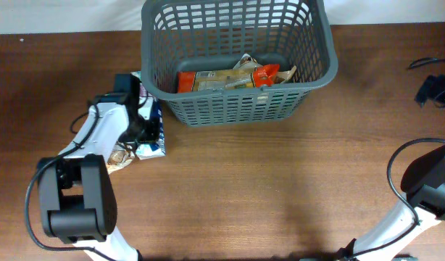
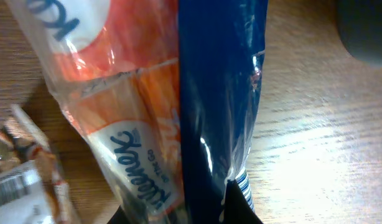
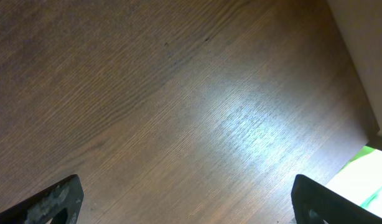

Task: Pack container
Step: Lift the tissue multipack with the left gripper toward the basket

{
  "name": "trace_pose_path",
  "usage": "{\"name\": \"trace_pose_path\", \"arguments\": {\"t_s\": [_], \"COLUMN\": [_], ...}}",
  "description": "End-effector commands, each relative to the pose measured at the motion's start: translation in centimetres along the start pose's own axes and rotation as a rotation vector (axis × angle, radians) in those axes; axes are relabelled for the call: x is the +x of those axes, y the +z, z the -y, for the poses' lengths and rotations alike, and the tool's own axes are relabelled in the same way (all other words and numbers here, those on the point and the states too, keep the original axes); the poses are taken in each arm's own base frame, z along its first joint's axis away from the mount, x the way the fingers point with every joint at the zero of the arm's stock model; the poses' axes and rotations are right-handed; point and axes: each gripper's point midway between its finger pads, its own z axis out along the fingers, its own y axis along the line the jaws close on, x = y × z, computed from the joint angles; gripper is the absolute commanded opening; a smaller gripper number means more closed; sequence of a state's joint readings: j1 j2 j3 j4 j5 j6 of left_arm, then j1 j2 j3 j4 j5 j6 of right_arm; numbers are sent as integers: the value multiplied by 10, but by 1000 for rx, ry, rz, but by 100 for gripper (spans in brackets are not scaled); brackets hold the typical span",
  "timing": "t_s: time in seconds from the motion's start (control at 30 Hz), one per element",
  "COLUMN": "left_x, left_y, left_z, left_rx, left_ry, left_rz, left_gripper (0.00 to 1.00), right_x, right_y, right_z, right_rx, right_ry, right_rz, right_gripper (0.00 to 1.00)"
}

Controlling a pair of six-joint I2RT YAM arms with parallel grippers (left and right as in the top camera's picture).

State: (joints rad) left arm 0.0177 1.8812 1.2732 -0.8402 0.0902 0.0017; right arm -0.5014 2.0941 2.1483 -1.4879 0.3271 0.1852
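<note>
My left gripper should lift the pack up next, cross over and let go of it, because the basket's inside is to the gripper's right in the overhead view, beyond the basket's raised rim.
The dark grey lattice basket stands at the back middle of the table, with orange and tan food packets inside. My left gripper is just left of the basket, and looks closed on the Kleenex multipack. In the left wrist view a Kleenex multipack, part blue and part orange-and-white, runs between my jaws, which look closed on it. My right gripper is open and empty over bare wood, its arm at the right edge.
A small brown-and-white packet lies left of the Kleenex multipack; it also shows in the left wrist view. A basket corner is close by. Black cables lie at the far right.
</note>
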Motion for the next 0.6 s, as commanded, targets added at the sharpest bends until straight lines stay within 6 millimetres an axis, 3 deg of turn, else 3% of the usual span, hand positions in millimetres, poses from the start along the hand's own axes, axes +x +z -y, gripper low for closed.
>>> {"name": "trace_pose_path", "arguments": {"t_s": [0.0, 0.13, 0.27, 0.5, 0.57], "left_x": [-6, -29, -61, -111, -119], "left_y": [-1, -18, -50, -132, -153], "left_z": [-8, -7, 7, 28, 21], "left_rx": [48, 92, 171, 358, 396], "left_ry": [-59, -68, -50, -65, -119], "left_rz": [18, 85, 173, 355, 397], "left_gripper": [2, 2, 2, 2, 2], "right_x": [1, 1, 1, 1, 1], "right_y": [-1, -1, -1, -1, -1], "right_z": [1, 1, 1, 1, 1], "right_rx": [-2, -2, -2, -2, -2], "right_ry": [18, 18, 18, 18, 18], "right_rz": [0, 0, 0, 0, 0], "right_gripper": [99, 99, 99, 99, 99]}}
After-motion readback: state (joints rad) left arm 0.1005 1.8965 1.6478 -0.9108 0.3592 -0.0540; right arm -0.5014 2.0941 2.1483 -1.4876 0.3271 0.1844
